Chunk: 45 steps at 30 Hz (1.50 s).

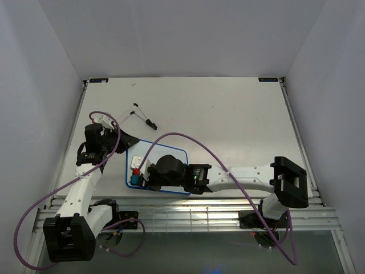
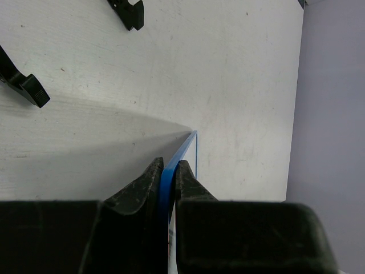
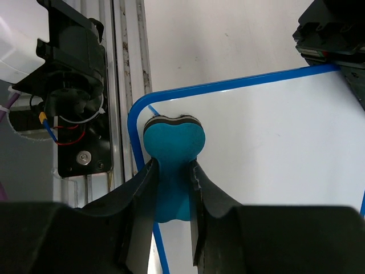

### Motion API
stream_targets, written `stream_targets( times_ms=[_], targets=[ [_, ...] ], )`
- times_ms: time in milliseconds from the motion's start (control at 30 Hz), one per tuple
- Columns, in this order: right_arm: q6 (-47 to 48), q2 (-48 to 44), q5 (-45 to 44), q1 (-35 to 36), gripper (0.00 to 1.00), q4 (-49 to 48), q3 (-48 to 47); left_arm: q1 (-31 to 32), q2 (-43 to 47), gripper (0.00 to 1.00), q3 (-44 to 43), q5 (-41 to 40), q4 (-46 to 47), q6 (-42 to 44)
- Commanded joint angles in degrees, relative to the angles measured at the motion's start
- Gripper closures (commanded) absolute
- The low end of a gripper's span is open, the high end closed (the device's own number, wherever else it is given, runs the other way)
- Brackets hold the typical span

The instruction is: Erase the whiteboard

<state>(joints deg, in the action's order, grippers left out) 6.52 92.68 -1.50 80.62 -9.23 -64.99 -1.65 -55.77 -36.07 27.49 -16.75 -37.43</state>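
I need to move my right gripper across the leftover blue stroke, then to the right in the top view to release the eraser on the tabletop, since it's clear.
The whiteboard lies flat near the table's front edge, white with a blue rim. My left gripper is shut on that rim at the board's far left corner. My right gripper is shut on the blue bone-shaped eraser, whose felt face rests on the board close to its near left corner. A short blue marker stroke shows just beyond the eraser, next to the rim. The rest of the visible board surface looks white.
A thin hinged tool with black tips lies on the table beyond the board. Aluminium rails and the left arm's base run along the table's near edge. Purple cables loop over the board and arms.
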Motion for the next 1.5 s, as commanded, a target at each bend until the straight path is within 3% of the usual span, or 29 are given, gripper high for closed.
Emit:
stream_targets(
  times_ms=[0, 767, 1067, 1467],
  targets=[
    [0.24, 1.18, 5.81, 2.88, 0.92, 3.26, 2.24, 0.77, 0.05, 1.0, 0.22, -7.89, -2.76, 4.12],
    [3.58, 4.08, 5.1, 2.88, 0.92, 1.68, -5.5, 0.68, 0.13, 1.0, 0.13, -7.8, -3.02, 4.03],
    [2.18, 6.71, -0.15, 2.61, 0.92, 2.2, -8.13, 0.77, 0.4, 1.0, 0.22, -7.8, -3.02, 4.12],
    [-1.95, 6.02, -4.3, -1.86, 0.92, 2.38, -0.86, 0.77, 0.22, 1.0, 0.22, -7.8, -3.02, 4.03]
  ],
)
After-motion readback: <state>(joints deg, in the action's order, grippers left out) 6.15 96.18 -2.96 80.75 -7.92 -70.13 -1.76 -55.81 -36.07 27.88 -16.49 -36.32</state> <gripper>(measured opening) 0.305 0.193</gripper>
